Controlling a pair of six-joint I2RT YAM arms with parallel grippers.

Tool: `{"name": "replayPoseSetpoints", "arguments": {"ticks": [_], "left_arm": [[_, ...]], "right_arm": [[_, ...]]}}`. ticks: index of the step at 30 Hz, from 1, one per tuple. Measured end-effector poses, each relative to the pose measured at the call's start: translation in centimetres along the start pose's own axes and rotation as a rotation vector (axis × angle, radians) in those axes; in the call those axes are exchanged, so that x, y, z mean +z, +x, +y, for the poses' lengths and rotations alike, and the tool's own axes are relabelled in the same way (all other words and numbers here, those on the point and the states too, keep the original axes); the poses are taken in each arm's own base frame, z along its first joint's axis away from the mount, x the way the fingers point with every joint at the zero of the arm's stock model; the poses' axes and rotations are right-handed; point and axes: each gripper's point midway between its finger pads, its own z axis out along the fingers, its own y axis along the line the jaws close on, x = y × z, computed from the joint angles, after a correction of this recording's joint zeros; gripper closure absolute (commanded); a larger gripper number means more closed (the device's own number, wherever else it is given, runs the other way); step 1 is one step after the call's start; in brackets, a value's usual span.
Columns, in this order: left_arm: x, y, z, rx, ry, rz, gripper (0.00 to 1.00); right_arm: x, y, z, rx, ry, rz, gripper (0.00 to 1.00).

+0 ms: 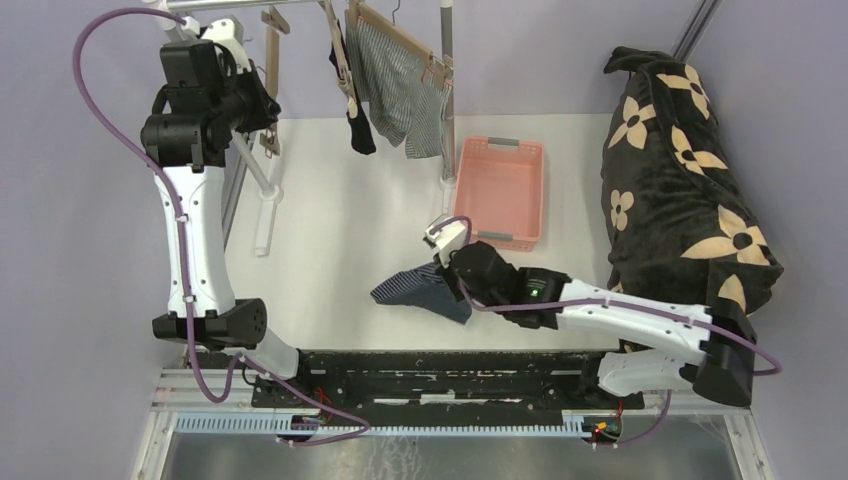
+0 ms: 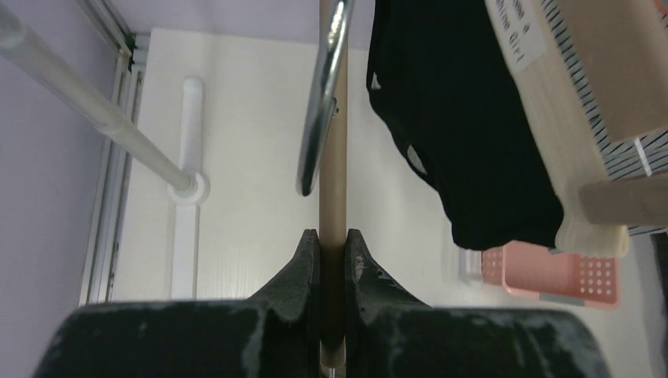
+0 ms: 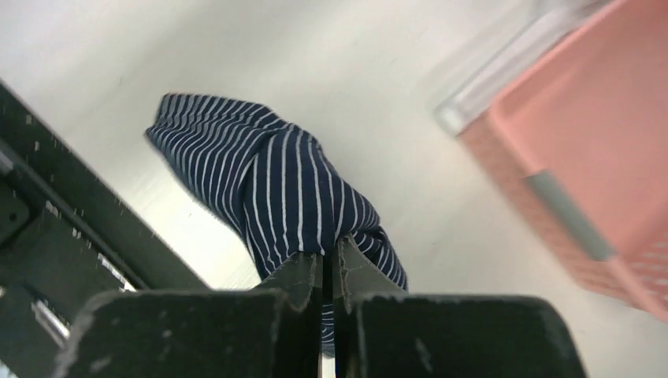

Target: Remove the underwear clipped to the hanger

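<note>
I should carry the hanger outward to the rack's top bar with my left gripper, put its metal hook over the bar and let go of the hanger's wooden bar, because the hanger's clips are empty.
My right gripper [image 3: 326, 256] is shut on the navy white-striped briefs [image 3: 276, 185], which trail onto the white table near its front edge in the top view [image 1: 420, 288]. My left gripper [image 2: 332, 236] is shut on the tan wooden bar of a hanger [image 2: 332, 157], raised at the back left [image 1: 265, 105]. The plain black briefs [image 1: 358, 125] and the grey-and-white striped briefs [image 1: 400, 90] hang clipped to wooden hangers [image 1: 400, 30] on the rack. The black briefs also show in the left wrist view [image 2: 465, 118].
A pink basket [image 1: 498, 190] stands at the back centre-right, also in the right wrist view [image 3: 583, 157]. A large black cushion with tan flowers [image 1: 680, 170] lies at the right. The rack's white pole and foot [image 1: 265, 200] stand at the left.
</note>
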Motion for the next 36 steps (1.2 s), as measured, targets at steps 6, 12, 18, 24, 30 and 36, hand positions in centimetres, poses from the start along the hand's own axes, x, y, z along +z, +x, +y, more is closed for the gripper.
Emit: {"name": "replayPoseSetpoints", "arguments": {"ticks": [6,12,18,24,30,36], "left_arm": [[0.7,-2.8,0.9,-0.019,0.03,-0.066,0.97],[2.1,-2.7,1.6,-0.022,0.052,-0.066,0.97],[2.1,-4.3,1.5,0.012,0.084,-0.127,0.97],[1.9,-5.8,1.9,0.019,0.099,-0.176,0.97],[3.0,-6.5,2.8,0.018,0.089,-0.198,0.97],[3.9,-7.7,3.3,0.025,0.083,-0.241,0.97]], "right_arm": [[-4.2,-6.6,-6.6,0.056,0.204,-0.181,0.99],[-4.4,-6.4,-13.9,0.113,0.399,-0.164,0.99],[-3.6,-5.0,-18.2,0.129,0.503,-0.104,0.99],[-2.7,-4.5,-22.9,0.196,0.567,-0.076,0.99],[-0.8,-4.0,-25.5,0.241,0.569,-0.072,0.99],[2.5,-2.3,-26.2,0.267,0.526,-0.031,0.99]]}}
